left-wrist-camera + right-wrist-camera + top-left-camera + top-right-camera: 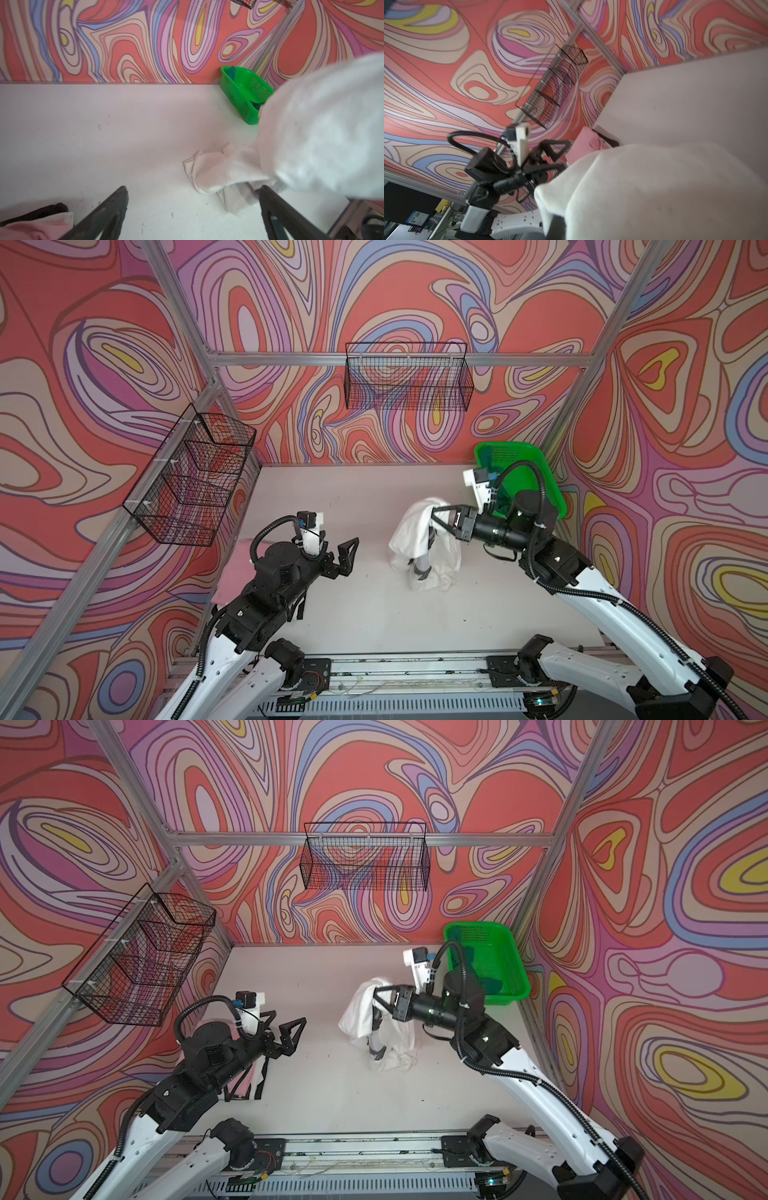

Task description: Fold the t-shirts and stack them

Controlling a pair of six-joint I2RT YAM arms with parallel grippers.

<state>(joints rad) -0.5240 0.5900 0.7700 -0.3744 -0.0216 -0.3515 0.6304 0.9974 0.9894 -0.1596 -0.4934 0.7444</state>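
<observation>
The right gripper brings the bunched white t-shirt back and down next and releases it on bare tabletop by the metal bar [416, 622].
My right gripper [434, 512] [376, 992] is shut on the white t-shirt [419, 539] [361, 1011] and holds it bunched above the table. The shirt's lower end [218, 166] rests on the tabletop. In the right wrist view the white cloth [654, 187] hides the jaws. My left gripper [338, 545] [286, 1023] [193, 207] hangs open and empty left of that shirt, not touching it. The pink t-shirt [232, 589] [249, 1081] [31, 228] [583, 145] lies under the left arm. A dark green t-shirt [494, 986] [231, 71] lies in the green basket.
The bright green plastic basket [552, 489] [515, 965] [239, 97] stands in the back right corner behind the right arm. Black wire baskets hang on the left wall [191, 477] and back wall [409, 381]. A metal rail [395, 668] runs along the table's front edge.
</observation>
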